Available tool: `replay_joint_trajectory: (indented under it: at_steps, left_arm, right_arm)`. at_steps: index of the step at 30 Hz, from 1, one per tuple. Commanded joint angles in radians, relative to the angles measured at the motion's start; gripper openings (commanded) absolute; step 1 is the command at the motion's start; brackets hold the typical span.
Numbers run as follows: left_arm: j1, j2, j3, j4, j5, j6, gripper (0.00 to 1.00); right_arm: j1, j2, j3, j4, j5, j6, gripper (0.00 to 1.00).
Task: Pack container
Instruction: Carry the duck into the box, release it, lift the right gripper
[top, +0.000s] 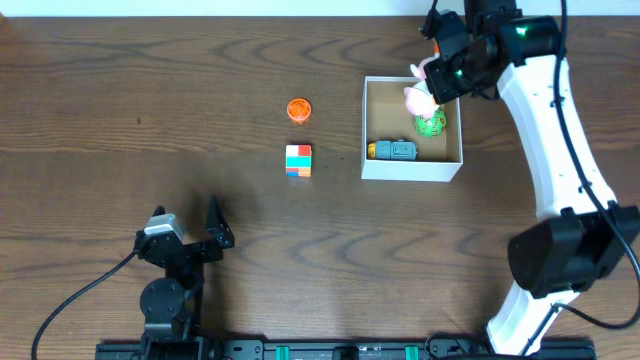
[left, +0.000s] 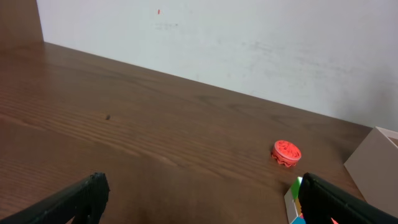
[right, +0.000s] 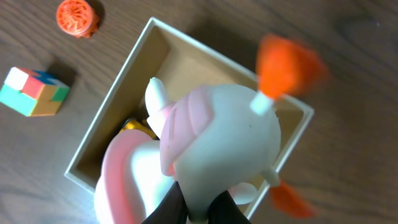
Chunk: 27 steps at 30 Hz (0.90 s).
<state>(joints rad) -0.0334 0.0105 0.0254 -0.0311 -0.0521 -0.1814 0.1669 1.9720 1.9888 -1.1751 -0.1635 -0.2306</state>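
Observation:
The box's bare brown bottom shows beside the green toy, so my right gripper should next move down from above the box's far side into the box (right: 99, 130) and let go of the figure there.
The container (top: 380, 168) is a square white-walled box with a brown inside at the right of the table. A grey and yellow toy (top: 393, 150) and a green toy (top: 431, 125) lie in it. My right gripper (top: 432, 85) is shut on a white and pink toy figure (top: 417, 97) and holds it above the box's far side. In the right wrist view the figure (right: 217, 143) fills the middle, over the box (right: 99, 130). My left gripper (top: 190, 235) is open and empty near the table's front left.
An orange round toy (top: 298, 108) and a multicoloured cube (top: 298, 160) lie on the table left of the box. Both show in the left wrist view, the orange toy (left: 286, 153) and the cube (left: 293, 198), and in the right wrist view (right: 77, 17), (right: 34, 91).

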Motion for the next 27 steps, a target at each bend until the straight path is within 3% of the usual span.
replay_joint_trajectory:
  at_steps: [1,8,16,22,27]
  left_arm:
    - [0.004,-0.005,-0.021,-0.038,-0.008,0.016,0.98]
    - [0.004,-0.005,-0.021,-0.038,-0.008,0.016,0.98]
    - [0.004,-0.005,-0.021,-0.038,-0.008,0.016,0.98]
    - [0.004,-0.005,-0.021,-0.039,-0.008,0.016,0.98]
    - [0.004,-0.005,-0.021,-0.039,-0.008,0.016,0.98]
  right_arm:
    - [0.011,0.065,0.010,0.005,0.002,-0.048,0.09]
    - [0.020,0.145,0.010,-0.011,0.002,-0.063,0.11]
    - [0.029,0.154,0.010,-0.030,0.003,-0.099,0.36]
    - [0.029,0.154,0.010,-0.021,0.002,-0.079,0.38]
    - [0.029,0.145,0.024,-0.014,0.002,0.043,0.41]
